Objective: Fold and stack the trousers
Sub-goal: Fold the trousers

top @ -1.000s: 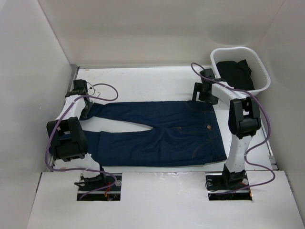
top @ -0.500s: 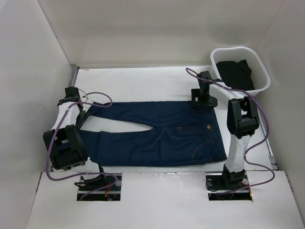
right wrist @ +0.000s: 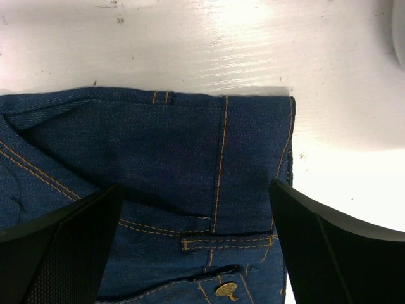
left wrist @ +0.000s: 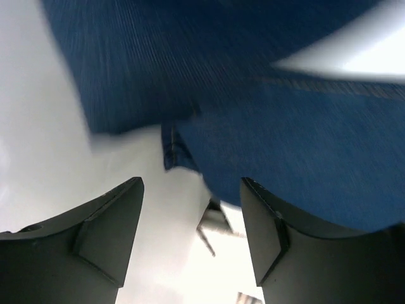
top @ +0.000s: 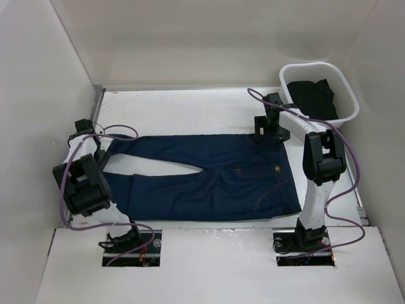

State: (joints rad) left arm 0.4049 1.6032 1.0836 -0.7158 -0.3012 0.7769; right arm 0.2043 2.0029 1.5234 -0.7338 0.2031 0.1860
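My left gripper's open fingers hold only bare table, and the edge of the far leg's hem (top: 112,149) lies just beyond them. My left gripper will ease them onto that edge.
The dark navy trousers (top: 209,177) lie flat across the table, legs to the left, waistband to the right. My left gripper (top: 95,147) is open at the far leg's hem, by the left wall; in the left wrist view the gripper (left wrist: 193,218) has its jaws apart over white table, with the blurred leg hems (left wrist: 285,158) just beyond them. My right gripper (top: 271,130) is open over the far waistband corner; in the right wrist view the gripper (right wrist: 196,221) has its jaws spread wide over the waistband (right wrist: 221,164) with tan stitching and a brass button.
A white basket (top: 347,95) holding dark cloth stands at the back right, close to the right arm. White walls close in the left, back and right sides. Purple cables loop off both arms.
My left gripper has moved left and toward the near side, from over the far leg to its hem end. The right gripper has shifted slightly and stays over the waistband corner.
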